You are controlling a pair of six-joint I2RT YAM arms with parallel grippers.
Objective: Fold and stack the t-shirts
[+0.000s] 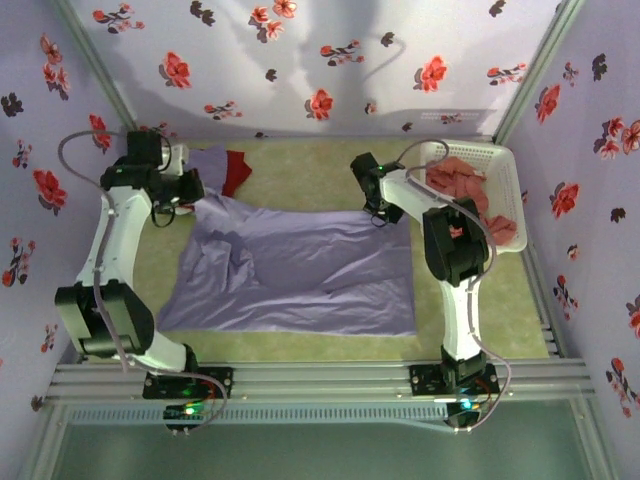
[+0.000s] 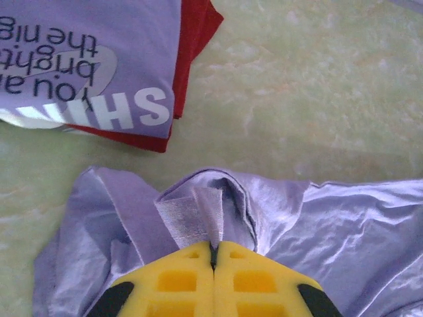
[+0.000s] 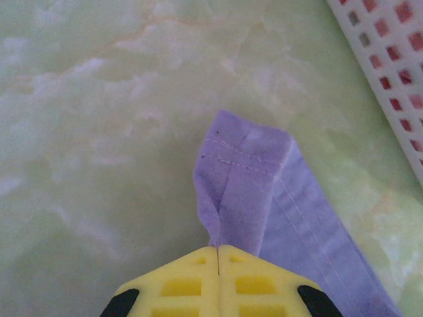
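My right gripper should pull the pinched corner back next and release it onto the cloth at the shirt's smooth hem end [image 1: 386, 270], since that end lies back from the gripper.
A plain lavender t-shirt [image 1: 300, 270] lies spread and wrinkled across the middle of the table. My left gripper [image 1: 188, 205] is shut on its far left part; its yellow fingers [image 2: 185, 277] pinch a bunched fold of lavender t-shirt [image 2: 344, 224] by the collar. My right gripper [image 1: 381, 212] is shut on the shirt's far right corner, where the hemmed lavender t-shirt [image 3: 258, 185] edge rises from between the yellow fingers [image 3: 251, 284]. A folded purple t-shirt with white lettering [image 2: 86, 59] rests on a folded red t-shirt [image 2: 195, 39] at the back left.
A white slatted basket [image 1: 505, 175] at the back right holds salmon-red cloth [image 1: 465, 185]; its wall [image 3: 390, 59] stands close to my right gripper. The table is pale green marble pattern [image 1: 300, 160], closed in by floral walls.
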